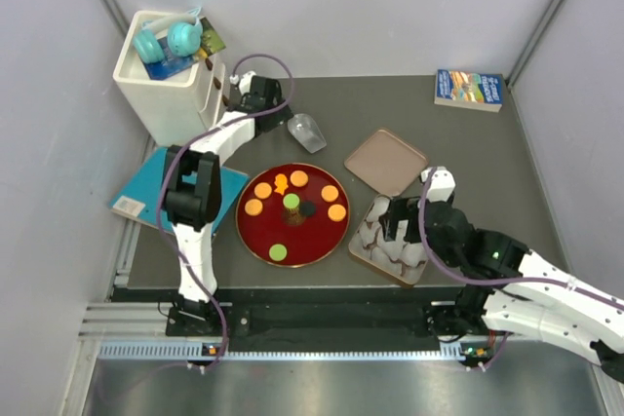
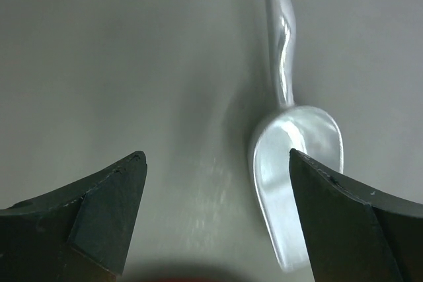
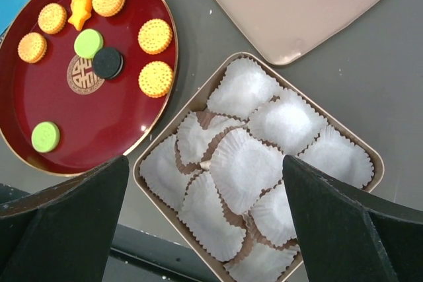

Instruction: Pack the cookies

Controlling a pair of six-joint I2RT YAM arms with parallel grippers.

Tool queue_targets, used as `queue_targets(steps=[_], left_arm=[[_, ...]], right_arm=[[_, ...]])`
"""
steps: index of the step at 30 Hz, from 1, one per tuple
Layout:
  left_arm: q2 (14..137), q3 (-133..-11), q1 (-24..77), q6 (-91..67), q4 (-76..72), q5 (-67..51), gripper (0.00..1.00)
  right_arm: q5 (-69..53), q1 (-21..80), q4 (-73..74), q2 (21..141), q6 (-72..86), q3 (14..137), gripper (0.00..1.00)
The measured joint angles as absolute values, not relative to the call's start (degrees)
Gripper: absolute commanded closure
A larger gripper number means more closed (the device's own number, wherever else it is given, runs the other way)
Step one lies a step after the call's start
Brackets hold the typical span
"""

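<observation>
The scoop is next for my left gripper, which will lower and shift away from my base, past the scoop's bowl and onto its handle [image 2: 283,49].
The cookies lie on a dark-red round plate [image 1: 314,237]: several orange ones [image 1: 336,211], two green [image 1: 278,251] and one black [image 1: 307,208]. They also show in the right wrist view: orange [image 3: 154,35], green [image 3: 45,136] and black [image 3: 107,62] on the plate [image 3: 99,117]. My right gripper [image 1: 395,226] [image 3: 205,170] is open and empty, above a tin box [image 3: 379,158] of white paper cups [image 3: 244,163]. My left gripper [image 1: 275,104] [image 2: 218,163] is open and empty at the back of the table, low over a shiny metal scoop [image 2: 297,156].
The tin's lid [image 1: 386,162] [image 3: 304,4] lies behind the box. The scoop [image 1: 305,131] lies behind the plate. A white bin [image 1: 171,85] with headphones stands at the back left, a teal book [image 1: 146,187] left of the plate, another book [image 1: 469,89] at the back right.
</observation>
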State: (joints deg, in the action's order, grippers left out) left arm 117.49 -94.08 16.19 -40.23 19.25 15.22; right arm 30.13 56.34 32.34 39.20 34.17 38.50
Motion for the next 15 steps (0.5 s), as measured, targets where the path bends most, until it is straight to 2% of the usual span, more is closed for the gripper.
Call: queue_targets(steps=[7,15], left_arm=[[128.9,-105.2,16.2,-35.1,15.0,15.4,0.07],[136.5,-114.0,15.8,-31.3,10.3,14.1,0.11]], right_arm=[[30.1,55.6,33.2,41.8,34.0,39.6,0.01],[29.5,54.2,33.9,45.1,34.1,39.6,0.01]])
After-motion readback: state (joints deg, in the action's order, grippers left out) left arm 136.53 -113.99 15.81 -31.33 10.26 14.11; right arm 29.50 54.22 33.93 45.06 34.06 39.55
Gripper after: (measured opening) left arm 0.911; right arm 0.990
